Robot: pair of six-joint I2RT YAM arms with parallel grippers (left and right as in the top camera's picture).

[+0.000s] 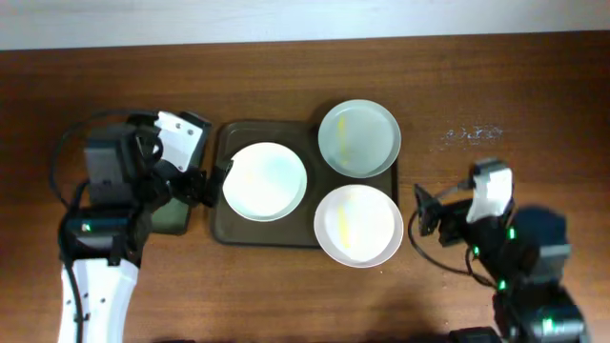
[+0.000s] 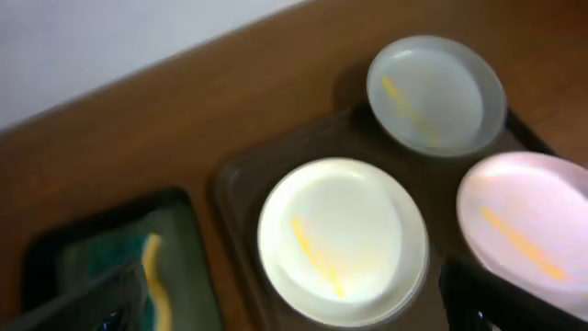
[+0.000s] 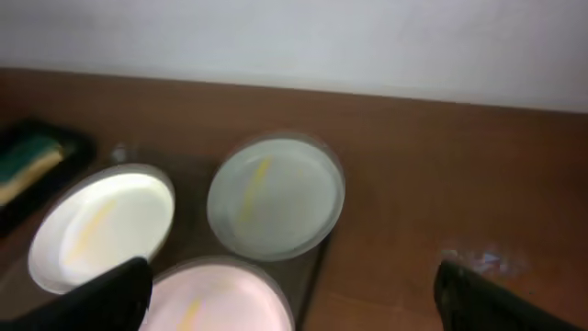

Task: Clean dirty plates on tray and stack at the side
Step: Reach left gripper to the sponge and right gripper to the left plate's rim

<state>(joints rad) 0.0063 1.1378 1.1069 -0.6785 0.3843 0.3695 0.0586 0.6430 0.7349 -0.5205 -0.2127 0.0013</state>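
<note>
I will move my right gripper left in the overhead view and down onto the sponge-side plate's rim facing the green-tinted plate, where bare tray leaves finger room.
Three white plates with yellow smears sit on the dark brown tray [image 1: 229, 227]. One plate [image 1: 265, 181] is at the tray's left, a green-tinted plate [image 1: 358, 139] at the back right, and a third plate [image 1: 357, 226] at the front right, overhanging the rim. My left gripper [image 1: 212, 183] is open and empty at the tray's left edge, beside the left plate [image 2: 342, 241]. My right gripper [image 1: 419, 214] is open and empty just right of the tray, near the front right plate [image 3: 216, 294]. The green-tinted plate shows in both wrist views [image 2: 435, 94] [image 3: 276, 196].
A smaller dark green-black tray [image 2: 55, 248] lies left of the brown tray, partly under my left arm, with a green and yellow sponge [image 2: 152, 271] in it. A faint wet smudge [image 1: 474, 135] marks the wooden table at the right.
</note>
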